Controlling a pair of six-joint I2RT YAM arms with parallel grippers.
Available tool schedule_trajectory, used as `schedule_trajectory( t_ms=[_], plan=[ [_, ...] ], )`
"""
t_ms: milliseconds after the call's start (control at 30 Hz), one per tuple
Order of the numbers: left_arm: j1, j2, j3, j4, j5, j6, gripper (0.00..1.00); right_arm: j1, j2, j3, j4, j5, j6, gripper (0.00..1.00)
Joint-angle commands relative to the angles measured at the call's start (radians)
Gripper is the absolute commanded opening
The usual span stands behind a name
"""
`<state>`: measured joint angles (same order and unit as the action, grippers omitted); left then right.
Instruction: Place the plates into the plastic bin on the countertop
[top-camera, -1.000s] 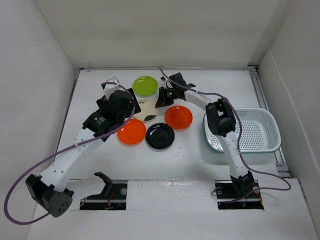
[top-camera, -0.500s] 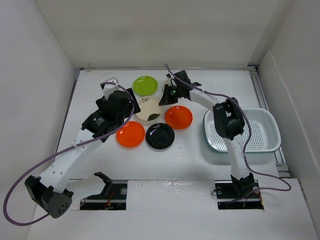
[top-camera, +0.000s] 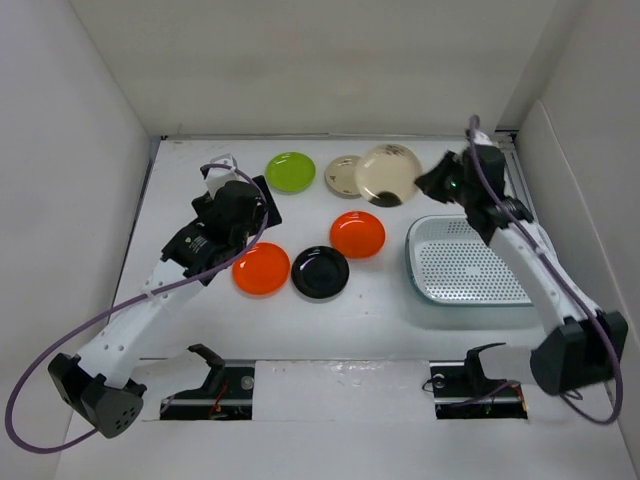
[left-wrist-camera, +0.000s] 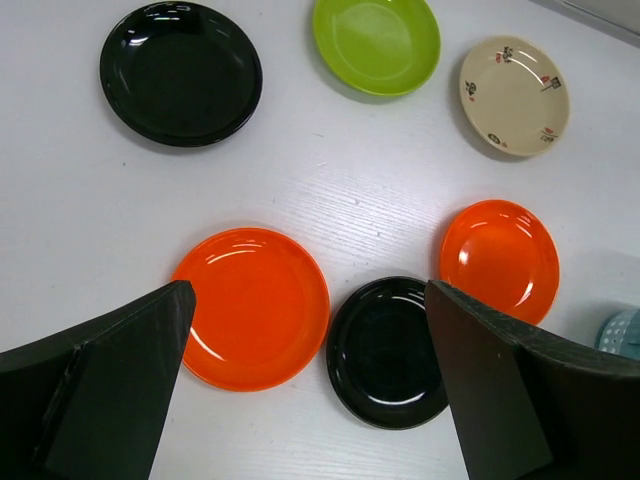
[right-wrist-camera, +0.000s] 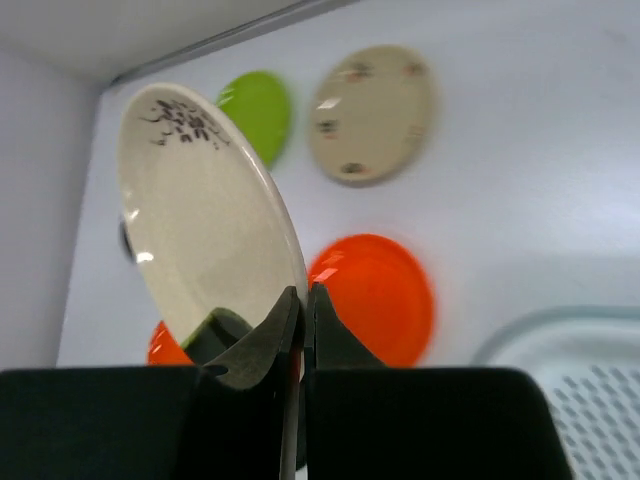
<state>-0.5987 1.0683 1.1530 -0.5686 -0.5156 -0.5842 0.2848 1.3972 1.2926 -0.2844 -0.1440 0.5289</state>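
Observation:
I will next move the cream plate back and to the right in the top view with my right gripper, then down into the empty bin (top-camera: 468, 262), because the cream plate hangs outside.
My right gripper (top-camera: 420, 184) (right-wrist-camera: 303, 295) is shut on the rim of a cream plate (top-camera: 388, 172) (right-wrist-camera: 200, 220) with dark marks, held tilted in the air behind the plastic bin (top-camera: 470, 262) (right-wrist-camera: 500, 340). On the countertop (top-camera: 360, 300) lie a second cream plate (top-camera: 345, 176) (left-wrist-camera: 515, 95), a lime green plate (top-camera: 290, 171) (left-wrist-camera: 377, 42), two orange plates (top-camera: 357, 234) (top-camera: 261, 268) and a black plate (top-camera: 320, 271) (left-wrist-camera: 390, 350). My left gripper (top-camera: 235, 205) (left-wrist-camera: 308, 290) is open above the left orange plate (left-wrist-camera: 250, 305). Another black plate (left-wrist-camera: 180, 72) shows left of the green one.
White walls bound the countertop on the left, back and right. The bin holds nothing and sits close to the right wall. The right arm reaches along the bin's right side. Purple cables trail from both arms.
My right gripper has lifted the marked cream plate from the middle and swung it right, toward the back of the bin, uncovering the second cream plate. The left gripper barely moved.

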Motion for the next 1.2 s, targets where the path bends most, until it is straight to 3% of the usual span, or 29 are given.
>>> schedule_trajectory(
  t_ms=[0, 33, 200, 433, 800, 933, 967, 1167],
  plan=[
    [0.0, -0.027, 0.02, 0.026, 0.006, 0.003, 1.0, -0.114, -0.175, -0.257, 0.01, 0.173, 0.1, 0.0],
    [0.0, -0.027, 0.02, 0.035, 0.018, 0.003, 1.0, -0.137, -0.296, -0.297, 0.01, 0.188, 0.117, 0.0],
    [0.0, 0.018, 0.02, 0.035, 0.061, 0.012, 1.0, -0.26, -0.507, -0.397, -0.117, 0.256, 0.135, 0.0],
    [0.0, 0.018, 0.02, 0.035, 0.071, 0.003, 1.0, -0.331, -0.592, -0.519, -0.19, 0.3, 0.155, 0.0],
    [0.0, 0.047, 0.02, 0.035, 0.071, -0.006, 1.0, -0.34, -0.725, -0.635, -0.226, 0.298, 0.21, 0.0],
    [0.0, 0.047, 0.02, 0.026, 0.071, -0.006, 1.0, -0.34, -0.725, -0.644, -0.236, 0.274, 0.21, 0.17],
    [0.0, 0.047, 0.02, 0.026, 0.071, -0.006, 1.0, -0.34, -0.716, -0.644, -0.236, 0.265, 0.21, 0.36],
    [0.0, 0.056, 0.03, 0.016, 0.071, -0.016, 1.0, -0.34, -0.707, -0.644, -0.251, 0.244, 0.21, 0.39]
  ],
)
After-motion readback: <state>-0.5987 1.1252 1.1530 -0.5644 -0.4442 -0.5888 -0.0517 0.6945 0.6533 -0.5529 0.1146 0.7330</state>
